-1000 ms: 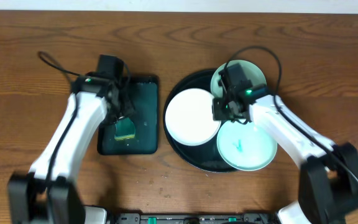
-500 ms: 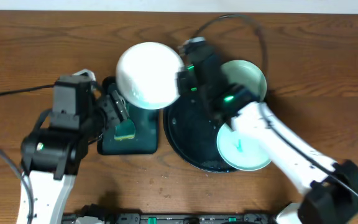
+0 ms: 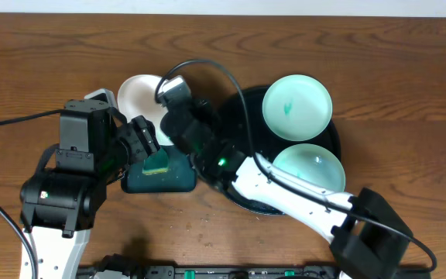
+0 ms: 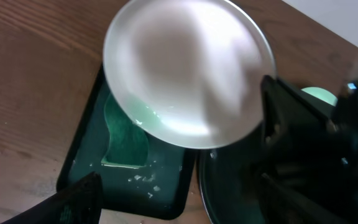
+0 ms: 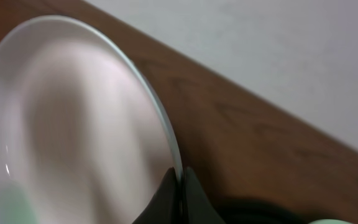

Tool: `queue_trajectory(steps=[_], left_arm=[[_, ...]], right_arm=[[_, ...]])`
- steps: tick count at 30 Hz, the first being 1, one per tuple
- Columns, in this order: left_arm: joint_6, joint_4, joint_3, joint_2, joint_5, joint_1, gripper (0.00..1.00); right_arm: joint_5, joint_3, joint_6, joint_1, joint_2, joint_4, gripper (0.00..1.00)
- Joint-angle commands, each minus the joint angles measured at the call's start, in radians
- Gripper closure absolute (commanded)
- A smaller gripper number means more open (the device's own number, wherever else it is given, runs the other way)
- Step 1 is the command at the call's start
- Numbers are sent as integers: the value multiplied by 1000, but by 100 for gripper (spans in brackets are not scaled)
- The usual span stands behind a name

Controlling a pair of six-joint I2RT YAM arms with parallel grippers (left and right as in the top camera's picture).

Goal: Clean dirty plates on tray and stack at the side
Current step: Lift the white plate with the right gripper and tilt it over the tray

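My right gripper will swing across the black tray (image 3: 252, 124), then down to release the plate, since the bare tabletop beyond lies to its right in the overhead view.
My right gripper (image 5: 179, 182) is shut on the rim of a clean white plate (image 5: 73, 124), holding it tilted over the far end of the green tray. In the overhead view this plate (image 3: 139, 97) sits left of the black round tray (image 3: 252, 124). Two pale-mint plates rest on that tray: one (image 3: 297, 106) has a teal smear, and the other (image 3: 310, 167) lies nearer. My left gripper (image 3: 144, 143) stands open over the green tray with nothing between its fingers, a little higher than the held plate (image 4: 188, 68).
A yellow-green sponge (image 3: 157, 163) lies on the dark green rectangular tray (image 3: 178, 178), which is wet with bits of foam. My right arm (image 3: 285, 194) stretches across the black tray's near side. Cables loop over the table behind both arms.
My right gripper lifted the white plate off the black tray and carried it left, over the green tray. My left gripper opened wider and pulled back from the sponge.
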Motion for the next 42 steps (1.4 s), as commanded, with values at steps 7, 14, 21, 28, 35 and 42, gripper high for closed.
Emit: queue_trajectory(steps=[7,14,21,28,35,42], left_arm=[[10,-3,26,5,2,4,20],[10,-3,26,5,2,4,20],[10,-3,26,5,2,4,20],[10,-3,26,5,2,4,20],[10,-3,26,5,2,4,20],[10,-3,26,5,2,4,20]], right_arm=[[198,13,-129,31,-111,18,99],[197,13,-266,38,-172,71,99],[201,13,-318,51,-175,74,99],[200,13,-341,50,-175,76,99],[173,13,-462,51,-175,79,99],[166,13,-467,61,-174,82,99]])
